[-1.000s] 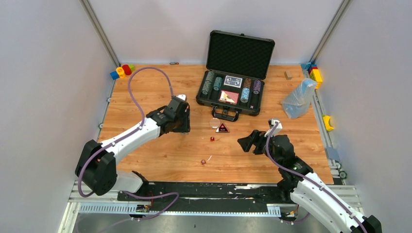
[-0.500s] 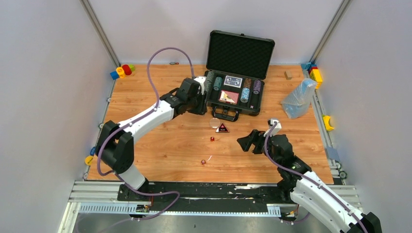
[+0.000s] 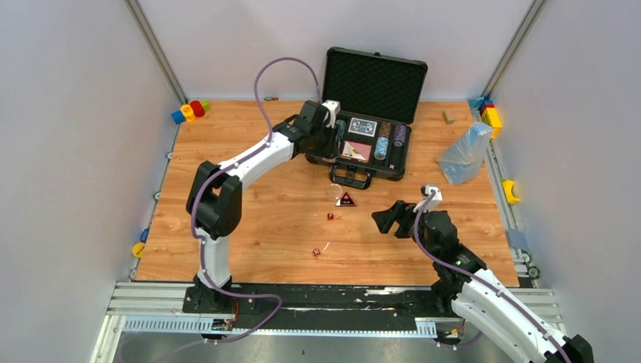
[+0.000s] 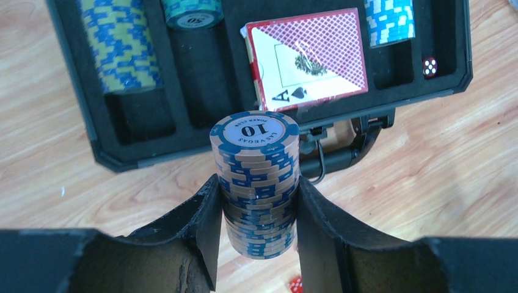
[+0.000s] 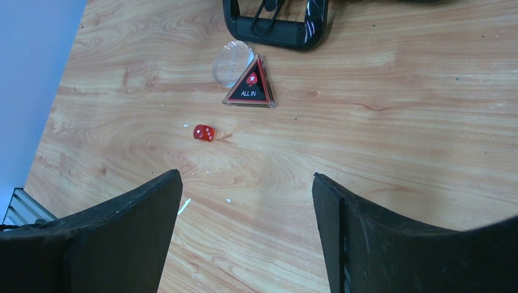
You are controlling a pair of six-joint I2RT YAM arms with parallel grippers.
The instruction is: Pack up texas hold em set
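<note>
The groove by the red card deck is empty, outward and below, so next the robot needs to carry the roll in its left gripper outward, lower it and release it.
The black case (image 3: 373,82) stands open at the back, with chip rolls and card decks in its foam tray. My left gripper (image 3: 329,141) is at the case's front left, shut on a blue-and-tan chip roll (image 4: 255,159) marked 10. The roll hangs over the wood just short of the case's front wall (image 4: 153,160). Inside lie a red card deck (image 4: 311,55), a yellow-blue roll (image 4: 119,43) and a red die (image 4: 429,67). My right gripper (image 3: 387,219) (image 5: 247,183) is open above bare wood. Ahead of it lie a red die (image 5: 204,132) and the triangular button (image 5: 250,88).
A second red die (image 3: 316,252) lies nearer the arm bases. A clear round disc (image 5: 232,63) touches the button, close to the case handle (image 5: 275,30). A clear plastic bag (image 3: 465,153) sits right of the case. Toy blocks (image 3: 189,111) (image 3: 490,113) occupy both back corners.
My left arm has swung from the middle of the table to the back right, up to the case's front left. The right arm has barely moved.
</note>
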